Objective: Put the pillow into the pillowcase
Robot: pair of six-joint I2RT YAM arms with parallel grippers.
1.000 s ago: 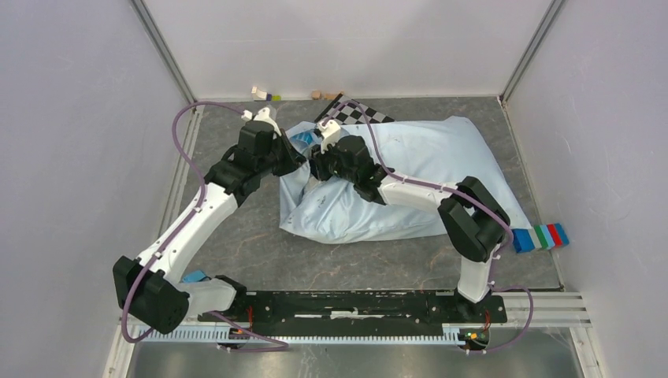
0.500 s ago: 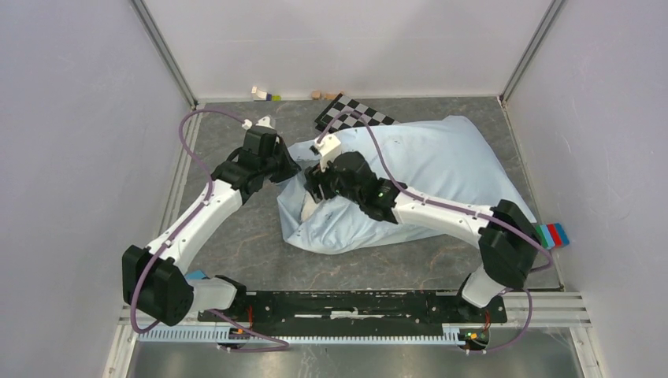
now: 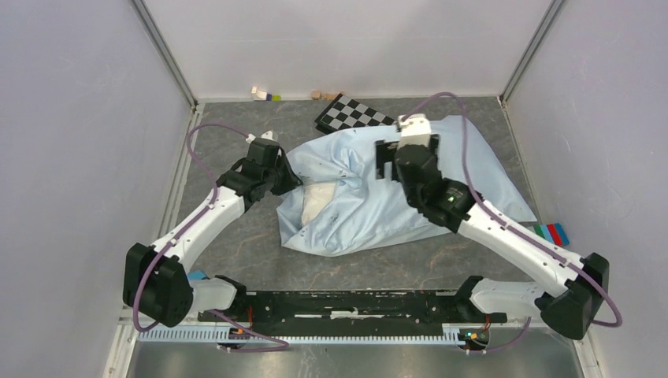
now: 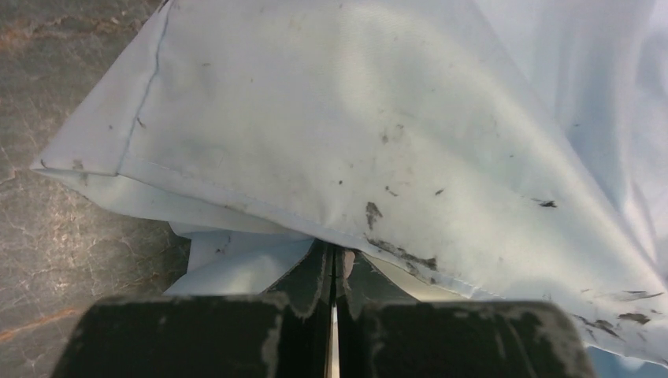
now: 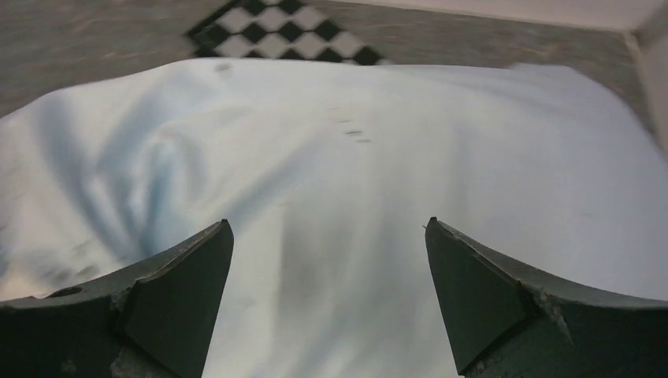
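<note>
The hem at the opening is the only part held so far, so my right gripper will go down next onto the back part of the pillowcase [image 5: 337, 167] with its fingers spread.
The pale blue pillowcase [image 3: 410, 197] lies bulging in the middle of the table. In its open left end a cream patch of the pillow [image 3: 315, 201] shows; the rest of the pillow is hidden inside. My left gripper [image 3: 288, 178] is shut on the hem at that opening, and in the left wrist view its jaws [image 4: 332, 256] pinch the stained edge of the pillowcase [image 4: 354, 118]. My right gripper [image 3: 406, 153] hovers open over the back of the bulge. The right wrist view shows its fingers spread wide [image 5: 327, 223] above the pillowcase [image 5: 354, 150] with nothing between them.
A black-and-white checkerboard panel [image 3: 353, 114] lies behind the pillowcase, partly under it, and shows too in the right wrist view [image 5: 276, 35]. Small blocks [image 3: 265, 94] sit by the back wall. A striped coloured block [image 3: 551, 234] lies at the right edge. Walls enclose three sides.
My right gripper has opened, pulled away from the pillowcase's opening and swung right and back over the bulge. The left gripper kept its grip on the hem, shifting slightly nearer.
</note>
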